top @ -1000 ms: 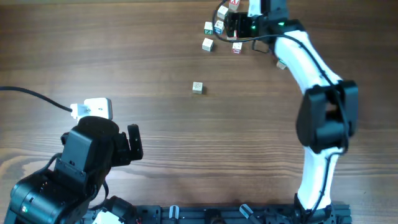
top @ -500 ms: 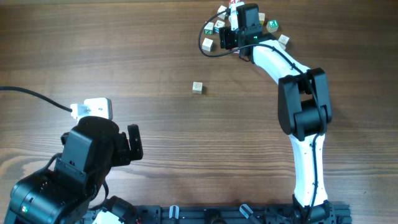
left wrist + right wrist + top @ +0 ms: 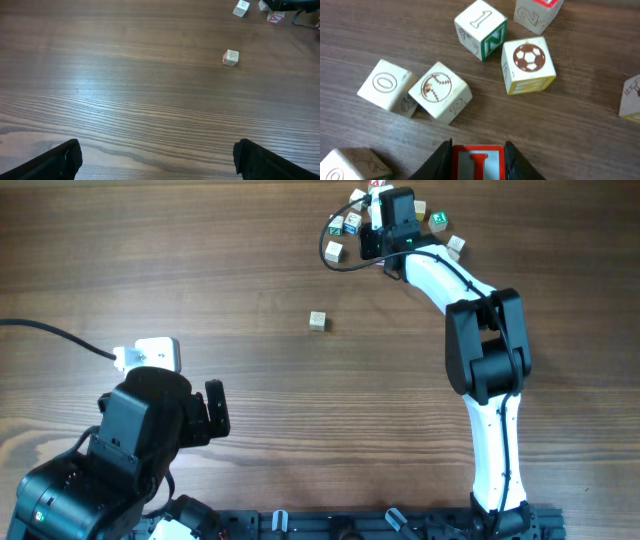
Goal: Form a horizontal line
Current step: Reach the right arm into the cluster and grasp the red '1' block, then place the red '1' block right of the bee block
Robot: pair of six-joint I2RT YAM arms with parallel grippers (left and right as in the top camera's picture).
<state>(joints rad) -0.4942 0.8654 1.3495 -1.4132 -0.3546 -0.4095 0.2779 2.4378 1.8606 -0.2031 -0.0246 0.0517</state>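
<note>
My right gripper will first back away from the cluster, down and slightly left in the overhead view, to get beside the lone cube, where empty wood leaves room for the line.
In the right wrist view my right gripper is shut on a red-bordered cube bearing a red letter I, with one finger pressed against each side. Around it lie scattered pale cubes: a 0 cube, a baseball cube, a green N cube and a soccer-ball cube. No horizontal line of cubes shows in any view. Overhead, the right gripper sits in the cube cluster at the far edge. My left gripper stands open over bare wood, nothing between its fingers.
A lone cube lies apart, mid-table, also seen as the lone cube from the left wrist. More cubes lie right of the right wrist. A white box with a cable sits by the left arm.
The right arm swung left into the cube cluster and its jaws closed from wide open onto the red I cube. The left arm has not moved.
</note>
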